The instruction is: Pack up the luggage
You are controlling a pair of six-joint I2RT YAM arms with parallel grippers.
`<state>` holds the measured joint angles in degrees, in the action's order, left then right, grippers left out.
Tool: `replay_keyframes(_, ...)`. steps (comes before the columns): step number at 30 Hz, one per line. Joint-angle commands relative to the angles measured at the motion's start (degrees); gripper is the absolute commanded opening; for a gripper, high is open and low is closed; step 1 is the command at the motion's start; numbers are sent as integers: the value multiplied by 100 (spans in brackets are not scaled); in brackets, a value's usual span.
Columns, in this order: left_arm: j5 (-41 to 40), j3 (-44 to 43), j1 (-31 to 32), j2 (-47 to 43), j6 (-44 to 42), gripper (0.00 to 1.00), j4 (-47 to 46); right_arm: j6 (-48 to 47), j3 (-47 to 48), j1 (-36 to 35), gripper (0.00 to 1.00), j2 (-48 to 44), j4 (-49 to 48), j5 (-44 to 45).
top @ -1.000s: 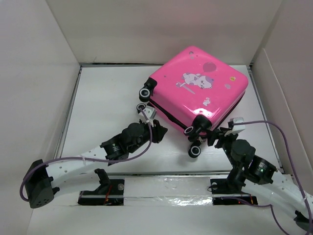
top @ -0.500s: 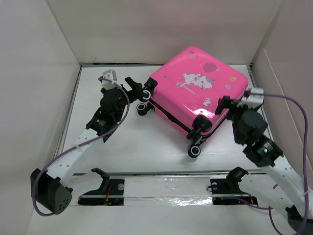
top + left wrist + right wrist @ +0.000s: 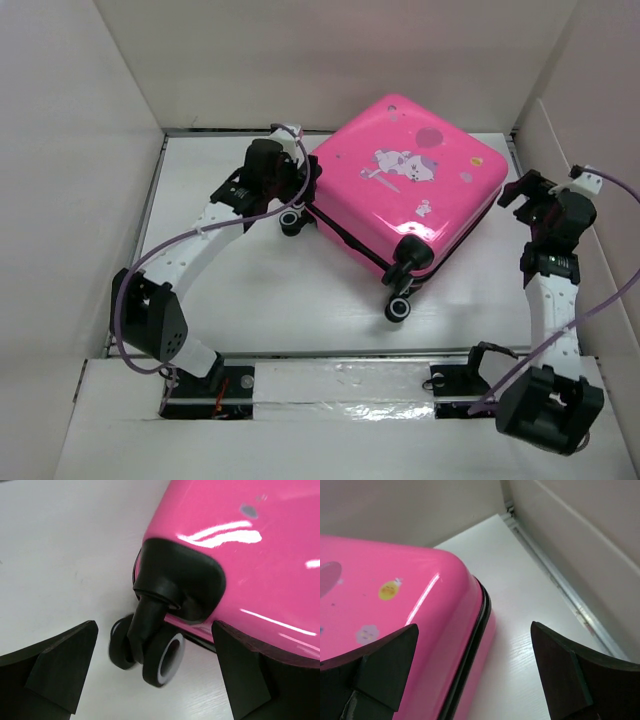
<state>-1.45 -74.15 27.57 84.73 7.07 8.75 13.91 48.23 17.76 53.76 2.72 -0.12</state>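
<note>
My left gripper will go down and close its spread fingers around the black wheel caster point(image 3: 291, 220) point(image 3: 146, 632), which is below it and already lined up between them.
The luggage point(image 3: 405, 185), a bright pink hard-shell suitcase with a cartoon print, lies flat and shut on the white table point(image 3: 220, 280). Its black wheels point(image 3: 397, 308) stick out along the near-left side. My left gripper point(image 3: 303, 187) is open at the case's left corner. In the left wrist view a twin wheel point(image 3: 160, 655) sits between its spread fingers point(image 3: 60, 670), untouched, under the pink shell point(image 3: 260, 555). My right gripper point(image 3: 512, 196) is open beside the case's right corner. The right wrist view shows the shell point(image 3: 395, 610) and its black zipper seam point(image 3: 470, 650) between the fingers point(image 3: 580, 680).
White walls point(image 3: 80, 150) box in the table on the left, back and right. A metal rail point(image 3: 560, 585) runs along the foot of the right wall, close to my right gripper. Both arm bases point(image 3: 210, 385) sit at the near edge.
Both arms swung from the near wheel side of the case to its far corners, left to the left corner and right to the right corner. Both grippers opened wide.
</note>
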Motion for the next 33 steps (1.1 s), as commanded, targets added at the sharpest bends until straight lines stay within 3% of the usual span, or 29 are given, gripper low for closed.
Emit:
replay_keyframes(1,417,-223,-103,17,-681,99,294,761,-612,429,100,362,-1479,-2073)
replay_keyframes(4,288,-363,-156,219,-803,99,311,859,-447,483,100,993,-1923,-3103)
replay_keyframes(8,697,-381,-296,622,-830,98,233,1183,-270,483,100,1742,-2442,-3644)
replay_keyframes(11,1023,-468,-349,1000,-874,89,232,1333,-174,483,100,2129,-2689,-3714)
replay_keyframes(17,1595,-548,-402,1502,-743,53,-31,1289,125,159,100,2429,-2689,-3609)
replay_keyframes(18,1656,-513,-402,1511,-742,35,-58,1168,369,53,100,2603,-2654,-3626)
replay_keyframes(20,1710,-434,-402,1398,-497,18,-189,1009,678,-236,100,2841,-2303,-3714)
replay_keyframes(21,1736,-364,-402,1319,-270,6,-242,965,766,-351,100,2964,-2311,-3749)
replay_keyframes(22,1771,-181,-402,1231,-137,0,-321,947,915,-474,100,3157,-2346,-3767)
replay_keyframes(26,1350,769,-77,241,321,0,-1286,666,1206,-1072,100,3606,-2206,-3688)
replay_keyframes(33,1245,1781,467,-904,884,0,-1588,-9,1786,-2030,100,4195,-1750,-3759)
